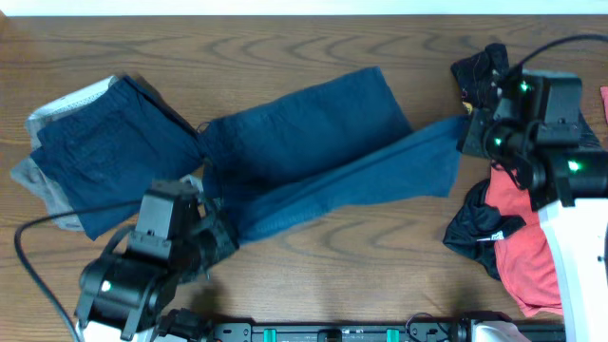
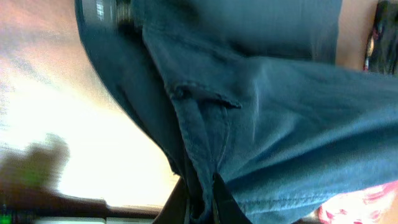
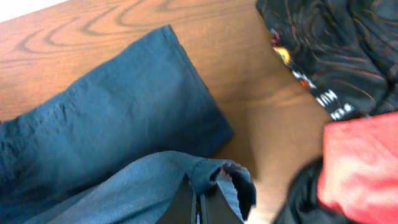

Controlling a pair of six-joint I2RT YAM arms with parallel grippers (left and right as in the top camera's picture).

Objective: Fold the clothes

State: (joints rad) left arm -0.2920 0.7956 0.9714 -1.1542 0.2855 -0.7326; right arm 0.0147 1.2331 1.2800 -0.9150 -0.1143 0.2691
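Note:
The other leg lies flat out that way, so my left gripper will next move outward and down over the far waistband corner (image 1: 217, 141) (image 2: 124, 14) and release its bunched end there.
Large navy-blue shorts (image 1: 313, 152) lie stretched across the middle of the table. My left gripper (image 1: 223, 237) is shut on the waistband end at the lower left; the wrist view shows the fabric pinched between the fingers (image 2: 202, 199). My right gripper (image 1: 467, 133) is shut on a leg hem at the right; its wrist view shows the hem bunched over the fingers (image 3: 200, 199). The other leg (image 3: 124, 112) lies flat on the wood.
A folded navy garment on grey cloth (image 1: 95, 152) lies at the left. A black printed garment (image 1: 480, 71) and a red one (image 1: 527, 247) with black fabric lie at the right, under and beside my right arm.

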